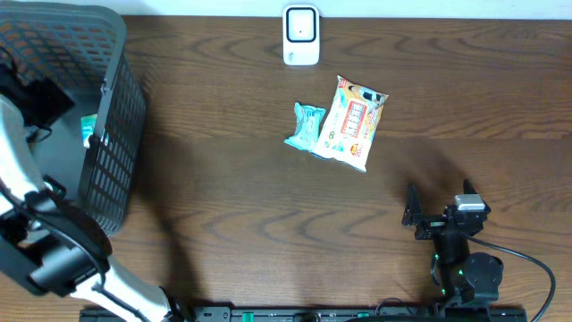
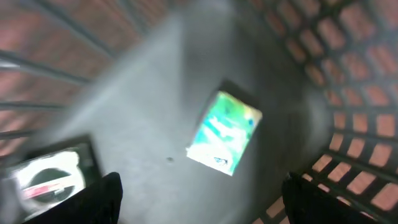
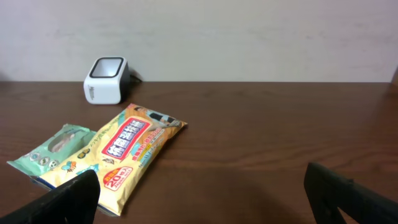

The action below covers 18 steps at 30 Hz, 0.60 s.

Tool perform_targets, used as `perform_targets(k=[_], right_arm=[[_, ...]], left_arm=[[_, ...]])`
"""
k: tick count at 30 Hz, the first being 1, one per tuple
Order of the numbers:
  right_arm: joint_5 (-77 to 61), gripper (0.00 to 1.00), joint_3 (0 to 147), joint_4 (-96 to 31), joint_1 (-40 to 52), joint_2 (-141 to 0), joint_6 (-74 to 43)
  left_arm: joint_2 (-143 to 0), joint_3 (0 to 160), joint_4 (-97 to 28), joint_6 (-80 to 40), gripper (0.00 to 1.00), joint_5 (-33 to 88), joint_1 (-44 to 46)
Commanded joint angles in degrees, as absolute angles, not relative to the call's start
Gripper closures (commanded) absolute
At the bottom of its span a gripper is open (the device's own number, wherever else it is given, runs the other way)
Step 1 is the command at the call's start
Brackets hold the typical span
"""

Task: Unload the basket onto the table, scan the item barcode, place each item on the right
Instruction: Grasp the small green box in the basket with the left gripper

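Note:
The green-and-white packet (image 1: 88, 130) (image 2: 224, 132) is lying flat below my left gripper and to its right in the overhead view, so I should move my gripper that way next, lower it and close it.
My left gripper (image 2: 202, 208) hangs open inside the grey basket (image 1: 112, 143), above its floor. A green-and-white packet (image 2: 224, 132) lies flat there, just ahead of the fingers and untouched; the view is blurred. A white item with a red label (image 2: 50, 177) lies at the left. The white barcode scanner (image 1: 301, 36) stands at the table's far edge. My right gripper (image 3: 208, 199) rests open and empty near the front right of the table.
A yellow packet (image 1: 351, 122) and a small teal packet (image 1: 306, 127) lie side by side in the middle of the table, below the scanner. The basket's mesh walls (image 2: 348, 74) close in around the left gripper.

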<state>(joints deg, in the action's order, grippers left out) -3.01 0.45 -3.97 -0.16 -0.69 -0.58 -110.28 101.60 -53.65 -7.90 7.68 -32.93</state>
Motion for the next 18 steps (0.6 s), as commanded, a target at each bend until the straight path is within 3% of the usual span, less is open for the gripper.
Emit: perform_targets(k=[1,18], right_arm=[[-2.96,0.01,0.34,-4.12,-0.38,-0.38,-0.12],[-2.96,0.01,0.34,-4.14,-0.38,-0.38,-0.12]], left_arm=[[-113.58,100.71,-53.49,-4.23,0.19,12.01,-32.16],[-128.11,100.62,-48.27,-2.92,0.19,0.75,-26.96]])
